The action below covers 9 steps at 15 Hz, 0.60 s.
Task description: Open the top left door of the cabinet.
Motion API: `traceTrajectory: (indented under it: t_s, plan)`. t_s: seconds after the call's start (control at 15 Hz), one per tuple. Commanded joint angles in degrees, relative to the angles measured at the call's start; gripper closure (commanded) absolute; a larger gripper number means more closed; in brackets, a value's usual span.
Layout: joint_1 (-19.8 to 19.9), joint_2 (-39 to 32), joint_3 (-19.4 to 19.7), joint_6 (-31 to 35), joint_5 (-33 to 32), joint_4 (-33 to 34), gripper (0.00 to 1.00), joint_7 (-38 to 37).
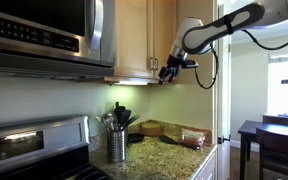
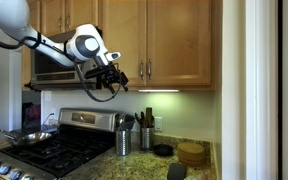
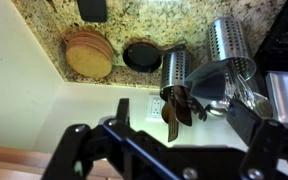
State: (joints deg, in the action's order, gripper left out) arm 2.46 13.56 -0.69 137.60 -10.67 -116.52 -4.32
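My gripper needs to rise and tilt up to face the door, then move onto the slim silver handle, as the gripper's open fingers still point down at the counter.
The cabinet is light maple wood with two tall doors whose slim silver handles meet at the middle. The top left door is shut, with its handle near its right edge. In an exterior view the door shows at a slant beside the microwave. My gripper hangs in front of that door's lower part, apart from the handle. It also shows in an exterior view in front of the cabinet's lower part, by its bottom edge. In the wrist view the gripper is open and empty, facing down to the counter.
A steel microwave hangs left of the cabinet above the stove, which holds a pan. On the granite counter stand steel utensil holders, a stack of wooden discs and a small black skillet.
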Motion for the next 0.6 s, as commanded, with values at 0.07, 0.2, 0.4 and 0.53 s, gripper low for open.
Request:
traceTrajectory:
  t_s: [0.07, 0.2, 0.4, 0.53]
  plan:
    - [1.01, -5.12, -0.14, 3.26, -1.23, 7.25, 0.0, -4.21]
    - [1.08, -6.98, 0.06, 3.84, -1.46, 10.36, 0.0, -4.55]
    - [1.03, -9.45, 0.51, 4.58, -1.65, 14.7, 0.0, -5.04]
    - [0.95, -10.85, 0.9, 4.66, -1.65, 17.26, 0.0, -4.41]
